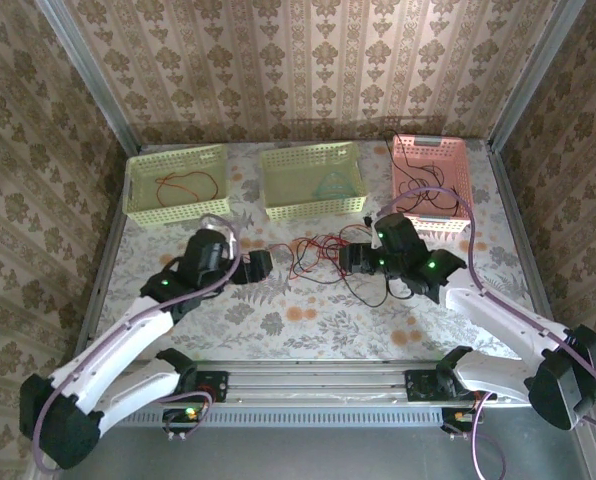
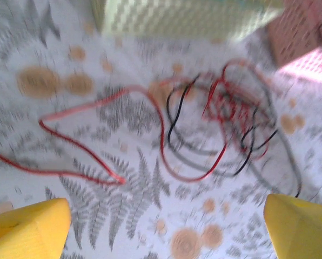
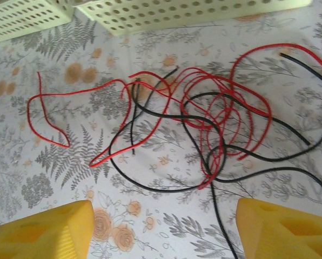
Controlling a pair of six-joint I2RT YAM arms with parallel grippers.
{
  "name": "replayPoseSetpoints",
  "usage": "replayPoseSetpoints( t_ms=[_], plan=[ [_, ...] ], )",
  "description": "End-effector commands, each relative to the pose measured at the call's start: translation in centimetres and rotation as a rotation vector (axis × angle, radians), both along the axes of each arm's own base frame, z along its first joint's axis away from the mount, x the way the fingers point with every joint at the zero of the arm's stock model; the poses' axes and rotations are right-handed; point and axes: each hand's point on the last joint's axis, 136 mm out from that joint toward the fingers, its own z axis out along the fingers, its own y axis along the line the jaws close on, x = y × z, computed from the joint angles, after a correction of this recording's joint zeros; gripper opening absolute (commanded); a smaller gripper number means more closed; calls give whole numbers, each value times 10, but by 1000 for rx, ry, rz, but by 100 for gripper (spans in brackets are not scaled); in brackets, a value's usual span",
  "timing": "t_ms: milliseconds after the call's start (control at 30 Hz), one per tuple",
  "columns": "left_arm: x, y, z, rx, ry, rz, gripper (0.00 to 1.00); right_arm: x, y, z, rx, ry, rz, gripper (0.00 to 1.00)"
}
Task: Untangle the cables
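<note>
The left gripper lowers outward onto the red cable's loose part beside the knot next, because that part lies on open cloth, clear of the black coils.
A knot of thin red and black cables lies on the flowered tablecloth between my two grippers. My left gripper hovers just left of it, wide open; its yellow fingers frame bare cloth, with a long red loop lying ahead, blurred. My right gripper sits at the tangle's right side, open too. Its fingers straddle bare cloth just short of the red and black coils. One black strand runs down past the right finger.
Three baskets line the far edge: a pale green one holding a red wire, a middle one with a pale teal wire, and a pink one with dark wires. Purple arm cables arc over both arms.
</note>
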Motion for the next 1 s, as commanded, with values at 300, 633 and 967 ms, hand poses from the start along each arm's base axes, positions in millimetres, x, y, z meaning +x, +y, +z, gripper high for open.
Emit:
replayPoseSetpoints(
  t_ms=[300, 633, 967],
  plan=[
    [48, -8, -78, 146, 54, 68, 76, 16, 28, -1, 17, -6, 39, 70],
    [61, -9, -26, 175, -60, 16, 0, 15, 21, -1, -32, -22, 31, 69],
    [21, 22, 162, 60, -462, 0, 0, 20, 21, -7, -45, -36, 22, 69]
  ],
)
